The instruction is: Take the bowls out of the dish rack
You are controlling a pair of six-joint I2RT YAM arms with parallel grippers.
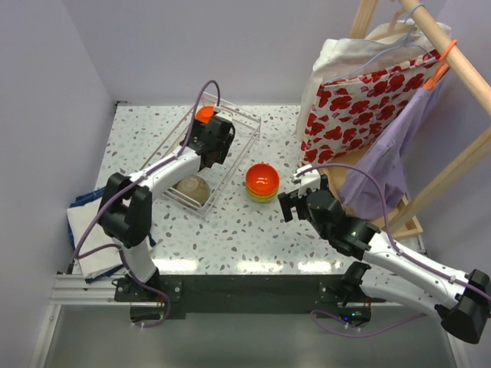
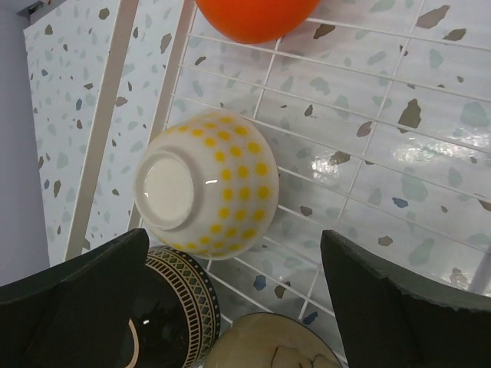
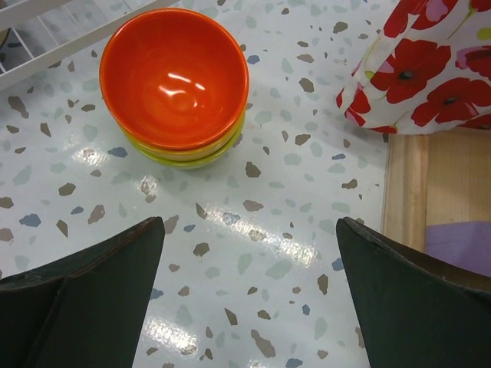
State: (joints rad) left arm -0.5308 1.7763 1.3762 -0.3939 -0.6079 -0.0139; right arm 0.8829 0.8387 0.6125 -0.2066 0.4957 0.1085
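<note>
Next, my left gripper lowers to the cream bowl, one finger by the bowl's foot and the other beside the bowl's rim, where empty wires leave room.
The white wire dish rack [image 1: 247,125] stands at the table's back left. My left gripper [image 1: 212,142] hangs open inside it. In the left wrist view it [image 2: 238,307] is above a cream bowl with yellow dots [image 2: 203,184] lying tilted, foot showing. A dark brown patterned bowl [image 2: 165,314] sits by the left finger, a tan bowl [image 2: 272,345] [image 1: 192,189] below, and an orange-red bowl [image 2: 253,15] [image 1: 204,113] at the far end. A stack with an orange-red bowl [image 1: 262,179] [image 3: 175,77] on top, yellow and lime green [image 3: 192,159] under it, stands on the table. My right gripper [image 1: 301,201] [image 3: 249,307] is open, empty, near the stack.
A wooden clothes rack [image 1: 460,65] with a poppy-print bag [image 1: 360,103] and a purple garment [image 1: 391,161] stands at the right; its wooden base [image 3: 430,192] is close to my right finger. A folded cloth [image 1: 84,222] lies at the table's left edge.
</note>
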